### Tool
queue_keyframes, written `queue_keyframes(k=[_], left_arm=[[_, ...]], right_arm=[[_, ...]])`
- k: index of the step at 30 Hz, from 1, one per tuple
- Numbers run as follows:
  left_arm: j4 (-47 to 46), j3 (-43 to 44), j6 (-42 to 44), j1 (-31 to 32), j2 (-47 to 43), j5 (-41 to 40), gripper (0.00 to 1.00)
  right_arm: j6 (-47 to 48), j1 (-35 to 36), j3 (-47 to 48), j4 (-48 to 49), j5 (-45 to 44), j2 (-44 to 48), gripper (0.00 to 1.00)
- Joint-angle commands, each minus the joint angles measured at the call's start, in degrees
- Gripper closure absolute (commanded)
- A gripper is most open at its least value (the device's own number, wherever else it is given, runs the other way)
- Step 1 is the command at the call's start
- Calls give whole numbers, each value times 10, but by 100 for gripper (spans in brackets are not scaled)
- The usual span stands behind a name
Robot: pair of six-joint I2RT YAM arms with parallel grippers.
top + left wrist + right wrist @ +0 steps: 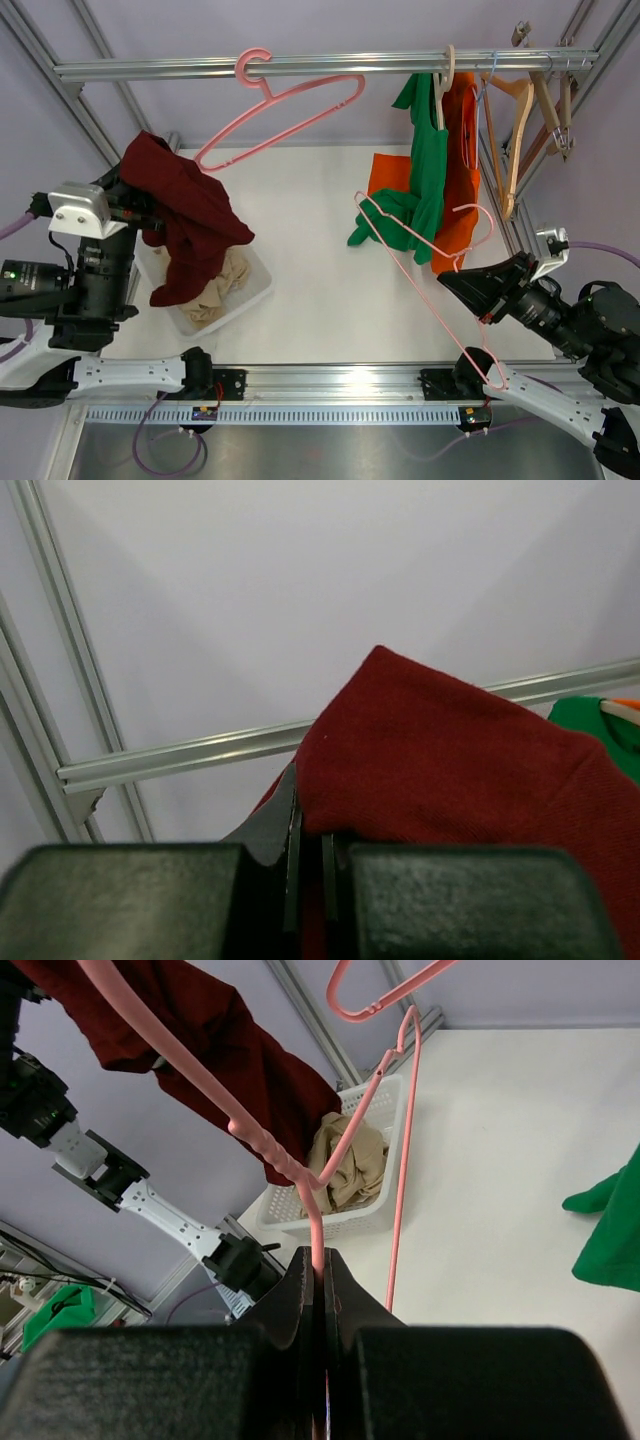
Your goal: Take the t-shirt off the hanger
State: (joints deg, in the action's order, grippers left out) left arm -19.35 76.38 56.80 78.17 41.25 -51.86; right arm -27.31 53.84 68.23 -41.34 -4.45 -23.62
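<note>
The left gripper tilts downward and lowers toward the white basket (255, 283) below it next, to release the red t-shirt (195, 215), since the shirt's hanger is bare.
The dark red t-shirt (195, 215) is off its hanger and hangs from my left gripper (140, 203) above the white basket (255, 283). In the left wrist view the jaws (310, 832) are shut on a fold of the red cloth (450, 760). My right gripper (447, 281) is shut on the wire of a bare pink hanger (385, 222), held tilted over the table's right half. In the right wrist view the gripper (320, 1260) pinches the pink hanger (265, 1145), and the red t-shirt (240, 1050) hangs behind it.
A second pink hanger (285, 110) hangs on the metal rail (330, 65). A green shirt (428, 170) and an orange shirt (462, 150) hang at the right, with wooden hangers (520, 130) beside them. Tan cloth (225, 285) lies in the basket.
</note>
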Motion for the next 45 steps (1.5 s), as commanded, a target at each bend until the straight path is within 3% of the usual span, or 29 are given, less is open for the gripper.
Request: queue_keyframes(k=[1, 10, 13, 14, 16, 17, 19, 20, 23, 24, 29, 31, 33, 39, 40, 42, 43, 44, 45], left_arm=[[-115, -59, 25, -1, -59, -12, 100], [-270, -336, 68, -2, -180, -128, 100], [-226, -392, -4, -3, -224, -185, 100], [-198, -403, -66, -3, -241, -205, 100], [-97, -411, -133, -7, -282, -246, 100], [-42, -400, -233, -7, -293, -260, 100], [176, -356, -358, -8, -317, -283, 100], [329, -341, -490, -8, -319, -328, 100], [650, -277, -807, -8, -305, -369, 100], [664, -269, -828, -12, -299, -369, 100], [667, -292, -871, -27, -209, -356, 100], [705, -286, -932, -70, -183, -327, 100], [782, -271, -1067, -121, -159, -313, 100], [787, -336, -1197, -193, -124, -303, 97], [776, -339, -1200, -209, -118, -300, 98], [664, -364, -1110, -265, -109, -281, 97], [611, -376, -1022, -290, -110, -234, 97], [508, -391, -987, -316, -113, -202, 96], [479, -413, -967, -379, -119, -163, 95]], right_arm=[[-2, -1, -2, 40, 28, -22, 100], [12, 0, -9, 73, 7, -86, 100], [27, 0, -6, 81, -25, -114, 100], [32, 0, -6, 86, -36, -125, 100], [48, -1, 5, 86, -75, -140, 100], [54, -1, 9, 87, -99, -157, 100], [74, 0, 23, 89, -128, -178, 100], [87, 0, 29, 89, -158, -203, 100], [107, -1, 55, 88, -221, -255, 100], [123, 0, 62, 89, -233, -266, 100], [155, 0, 93, 124, -257, -317, 100], [165, 0, 97, 137, -257, -323, 100], [173, 0, 100, 149, -253, -331, 100], [189, -1, 98, 169, -232, -349, 100], [190, -1, 98, 170, -227, -353, 100], [190, 0, 96, 171, -221, -359, 100], [190, -1, 96, 173, -217, -360, 100], [190, -1, 96, 174, -211, -360, 100], [190, -1, 95, 175, -210, -359, 100]])
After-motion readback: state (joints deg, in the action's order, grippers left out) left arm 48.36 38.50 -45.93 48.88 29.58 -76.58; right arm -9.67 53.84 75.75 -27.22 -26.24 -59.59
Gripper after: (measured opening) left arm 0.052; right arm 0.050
